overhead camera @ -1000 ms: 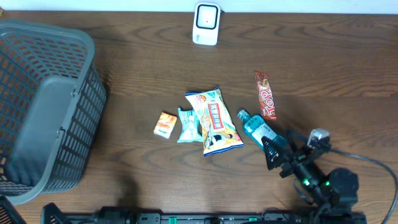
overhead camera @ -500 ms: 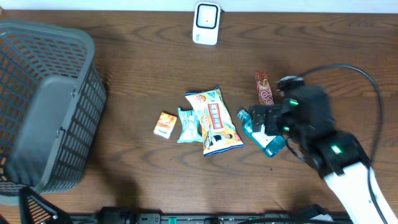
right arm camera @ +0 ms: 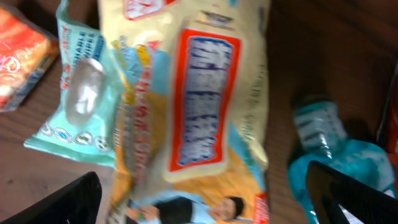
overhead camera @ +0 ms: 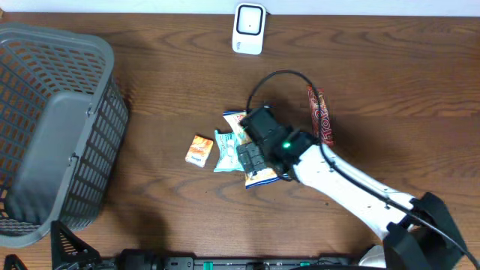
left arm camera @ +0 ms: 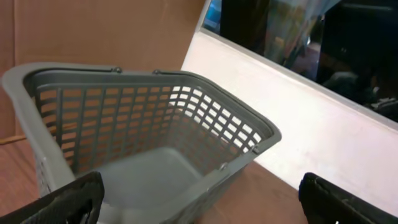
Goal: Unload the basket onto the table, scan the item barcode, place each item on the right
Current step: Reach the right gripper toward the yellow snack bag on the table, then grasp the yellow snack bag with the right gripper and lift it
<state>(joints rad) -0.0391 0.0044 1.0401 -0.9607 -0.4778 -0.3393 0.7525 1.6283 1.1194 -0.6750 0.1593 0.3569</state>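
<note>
I will next move my right gripper down and toward the teal packet [overhead camera: 223, 150], onto the yellow snack bag below it. The bag's width will be between the open fingers.
Several items lie mid-table: a yellow snack bag [overhead camera: 262, 177], a teal packet [overhead camera: 223, 150], a small orange packet [overhead camera: 199, 150] and a red bar [overhead camera: 319, 112]. A white scanner [overhead camera: 248, 28] stands at the far edge. My right gripper [overhead camera: 251, 156] hovers open just above the snack bag [right arm camera: 205, 93], its jaws spread wide on either side of the bag and holding nothing. In the right wrist view the teal packet [right arm camera: 81, 99] lies on the left and a blue bottle [right arm camera: 333, 155] on the right. My left gripper [left arm camera: 199, 205] is open and empty, facing the grey basket [left arm camera: 155, 93].
The grey basket [overhead camera: 52, 127] fills the left side of the table. My right arm [overhead camera: 352, 187] stretches from the near right corner across the blue bottle, hiding it from above. A black cable loops above the wrist. A white wall runs behind the basket.
My right arm has swung from the near right corner, past the blue bottle, leftward to above the snack bag. Both grippers stayed open.
</note>
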